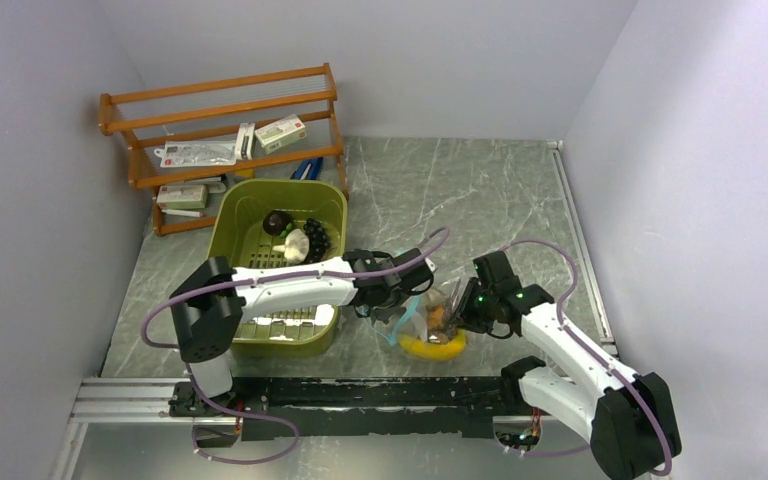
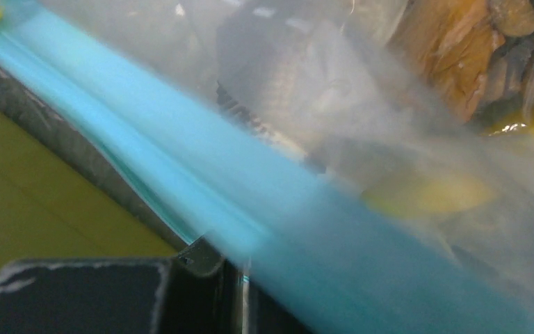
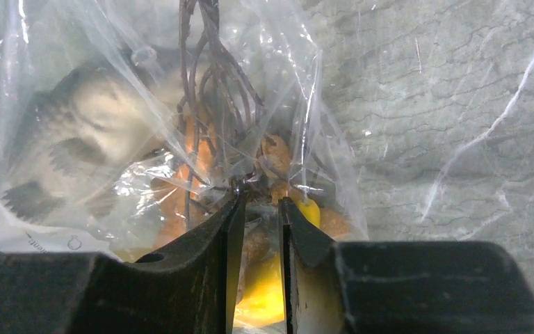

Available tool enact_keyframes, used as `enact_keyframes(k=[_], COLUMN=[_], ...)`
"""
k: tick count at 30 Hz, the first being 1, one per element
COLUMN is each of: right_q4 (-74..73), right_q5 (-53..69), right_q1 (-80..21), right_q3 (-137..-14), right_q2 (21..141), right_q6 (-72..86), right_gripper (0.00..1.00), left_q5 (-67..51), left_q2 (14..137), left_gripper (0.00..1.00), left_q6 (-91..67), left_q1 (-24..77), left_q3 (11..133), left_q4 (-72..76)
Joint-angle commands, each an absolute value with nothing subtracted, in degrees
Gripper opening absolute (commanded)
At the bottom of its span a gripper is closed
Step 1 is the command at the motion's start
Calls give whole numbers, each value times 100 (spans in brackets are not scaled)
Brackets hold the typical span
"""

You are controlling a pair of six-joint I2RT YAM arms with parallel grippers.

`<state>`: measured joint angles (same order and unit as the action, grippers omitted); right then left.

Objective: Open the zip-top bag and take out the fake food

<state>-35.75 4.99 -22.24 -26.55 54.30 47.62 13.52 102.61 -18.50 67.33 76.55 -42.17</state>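
Note:
I will next turn my left gripper over the bag's opening, then let go of the bag's zip, because the zip's pieces come apart beside the gripper's fingers.
The zip-top bag rests on the table between my two grippers, just right of the green basket. My left gripper is shut on its light blue zip strip, which runs into the jaws of the left gripper. My right gripper is pinched on the crinkly plastic at the bag's other end. Fake food shows through the zip-top bag: a grey fish, orange bits, a yellow banana and a dark wiry stalk. A white mushroom, dark grapes and a brown round piece lie in the basket.
The green basket stands left of the bag, under my left arm. A wooden rack with packets and small boxes stands at the back left. A metal rail runs along the near edge. Walls close in on left, back and right.

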Motion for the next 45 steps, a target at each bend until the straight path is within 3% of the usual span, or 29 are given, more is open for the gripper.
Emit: enact_keyframes(k=[1, 10, 17, 20, 27, 34, 40, 45], right_q4=[-3590, -3632, -3725, -3854, -4108, -4177, -4169, -4225], right_q5=[264, 311, 514, 492, 512, 440, 499, 477], right_q1=[-2250, -2250, -2250, -2250, -2254, -2250, -2248, -2250], right_q3=[-2553, -2672, -2829, -2908, -3291, -3532, -3395, -3340], right_q2=[5501, 5445, 5068, 4949, 4548, 4274, 4334, 4345], right_q6=[4764, 4738, 4753, 4789, 4764, 4770, 4829, 4817], right_gripper=[25, 26, 26, 26, 26, 27, 27, 27], left_q5=[1576, 1216, -510, -693, -253, -942, -944, -695], left_q2=[9750, 9581, 9094, 8920, 9388, 9883, 10219, 10379], left_gripper=[7, 7, 7, 7, 7, 8, 18, 47], left_q6=[-1960, -1960, -2464, -2635, -2678, -3058, -3374, -3487], left_q1=[6751, 6751, 6734, 6717, 6688, 6689, 6688, 6693], left_q3=[7893, 8132, 7717, 7679, 7812, 7210, 6779, 6751], left_q4=[-4557, -4378, -2716, -2296, -3142, -2901, -2353, -2260])
